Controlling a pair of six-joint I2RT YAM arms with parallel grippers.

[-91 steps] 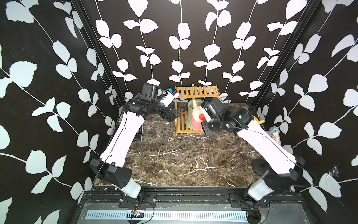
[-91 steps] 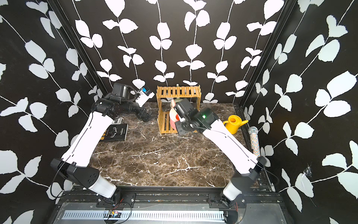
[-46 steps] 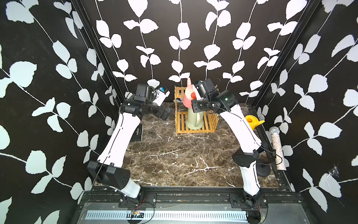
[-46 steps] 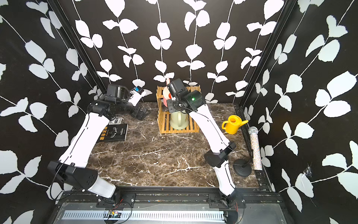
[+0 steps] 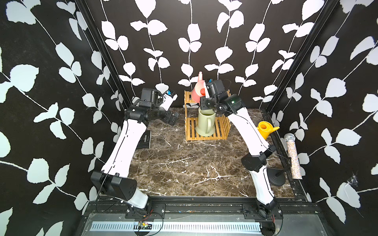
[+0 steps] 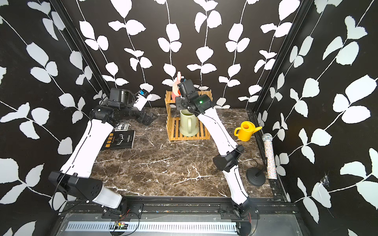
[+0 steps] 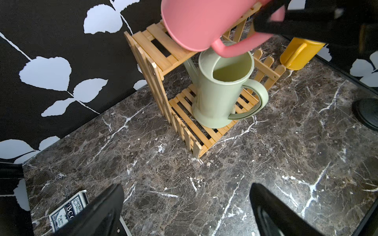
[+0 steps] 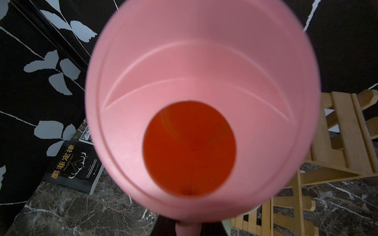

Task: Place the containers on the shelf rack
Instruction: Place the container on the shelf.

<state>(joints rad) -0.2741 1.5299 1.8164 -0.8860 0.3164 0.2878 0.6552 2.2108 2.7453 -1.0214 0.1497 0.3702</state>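
Observation:
My right gripper needs to ease outward next, toward the top shelf's end slats beyond it, and release, because the pink can's base hangs at the top shelf's near edge.
My right gripper (image 5: 205, 95) is shut on the handle of the small pink watering can (image 5: 197, 92), which hangs tilted just above the top tier of the bamboo shelf rack (image 5: 221, 132). In the right wrist view the pink can (image 8: 200, 81) fills the frame, its mouth facing the camera. The large sage-green can (image 5: 204, 122) stands upright on the rack's lower tier. The yellow can (image 5: 266, 129) sits on the marble to the right of the rack. My left gripper (image 7: 187, 186) is open and empty, hovering over the table left of the rack (image 7: 155, 47).
A black book (image 6: 120, 140) and a playing-card box (image 6: 122, 127) lie under my left arm. A glittery microphone (image 5: 292, 155) leans on its black stand (image 5: 277, 177) along the right wall. The back wall is close behind the rack.
My right arm has lifted the pink can from in front of the lower tier up to above the top tier. The left arm drew back a little to the left.

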